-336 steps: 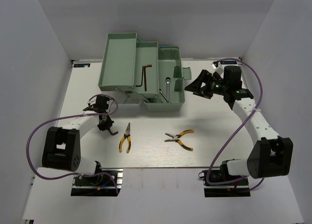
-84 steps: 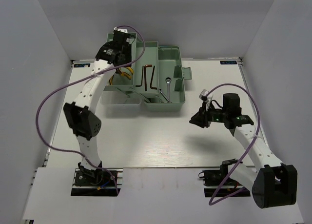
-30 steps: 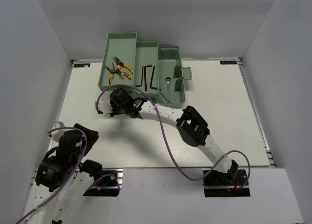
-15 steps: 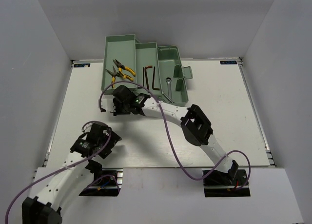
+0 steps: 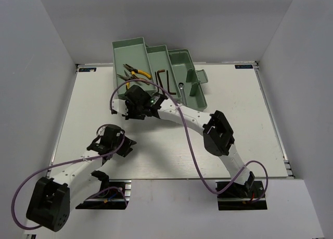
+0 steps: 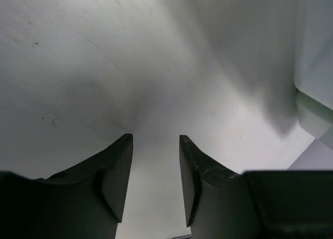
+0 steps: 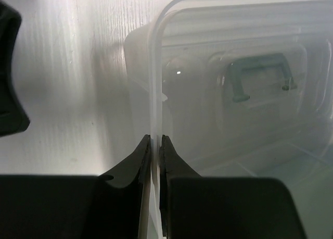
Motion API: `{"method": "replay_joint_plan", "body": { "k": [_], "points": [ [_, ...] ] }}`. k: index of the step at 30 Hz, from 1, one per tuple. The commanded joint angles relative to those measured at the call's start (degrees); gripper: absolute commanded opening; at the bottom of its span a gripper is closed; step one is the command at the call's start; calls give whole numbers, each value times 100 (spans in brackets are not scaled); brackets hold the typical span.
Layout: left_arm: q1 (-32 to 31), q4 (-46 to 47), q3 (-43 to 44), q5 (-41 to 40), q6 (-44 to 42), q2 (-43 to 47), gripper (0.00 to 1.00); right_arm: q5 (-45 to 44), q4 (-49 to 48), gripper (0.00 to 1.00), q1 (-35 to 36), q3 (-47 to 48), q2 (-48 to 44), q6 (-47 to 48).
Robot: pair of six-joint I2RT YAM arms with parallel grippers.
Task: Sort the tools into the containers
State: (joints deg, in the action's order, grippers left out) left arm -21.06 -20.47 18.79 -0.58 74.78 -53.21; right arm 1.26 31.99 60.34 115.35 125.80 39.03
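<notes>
My right gripper lifts the clear lid's rim toward the tray of yellow-handled pliers [image 5: 137,72] next and releases it. The lid will then stand raised beside the tray, with my left gripper close to it.
The pale green toolbox [image 5: 196,96] stands at the back centre, turned at an angle, with its tiers folded out. Yellow-handled pliers [image 5: 137,72] lie in the left tray, dark hex keys [image 5: 160,76] in the middle tray and a silver wrench [image 5: 180,86] in the right one. My right gripper [image 5: 129,108] reaches across to the box's front left. In the right wrist view the right gripper [image 7: 155,141] is shut on the rim of the clear lid [image 7: 234,51], with the green handle [image 7: 257,77] seen through it. My left gripper [image 6: 155,140] hangs open over bare table.
In the left wrist view a corner of the toolbox [image 6: 315,111] shows at the right edge. White walls close in the table at the left, back and right. The right arm's links and purple cable [image 5: 182,129] span the table's middle.
The toolbox has swung counterclockwise and shifted right with the right gripper still on the lid's rim. The left arm has moved toward the table's middle, and its jaws have widened.
</notes>
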Motion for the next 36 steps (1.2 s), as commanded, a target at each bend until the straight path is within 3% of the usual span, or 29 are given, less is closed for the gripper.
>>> {"method": "replay_joint_plan", "body": {
  "k": [1,11,16,18,19,20,23,28,36],
  "points": [
    [40,622,-208,-46,334,-198,52,-240,-773,0,-66,673,-1163,-88],
    [278,745,-209,-961,958,-682,57,-13,-606,0,-189,866,-1277,-475],
    [444,1395,-532,-1023,1529,-945,52,59,-492,0,-250,928,-1347,-668],
    [445,2173,-770,-1023,1662,-946,46,120,-431,0,-285,963,-1374,-721],
    [506,2448,-963,-1023,1662,-1024,27,147,-422,0,-286,963,-1391,-764],
    [567,2773,-1034,-1023,1662,-1173,20,164,-395,0,-294,963,-1400,-817],
    [734,3549,-816,-883,1137,-1647,14,243,-307,0,-329,954,-1435,-853],
    [928,4293,-244,-119,546,-2878,17,384,-150,0,-347,788,-1549,-967],
    [1314,5053,204,392,54,-3311,26,472,-96,0,-356,340,-1734,-967]
  ]
}}
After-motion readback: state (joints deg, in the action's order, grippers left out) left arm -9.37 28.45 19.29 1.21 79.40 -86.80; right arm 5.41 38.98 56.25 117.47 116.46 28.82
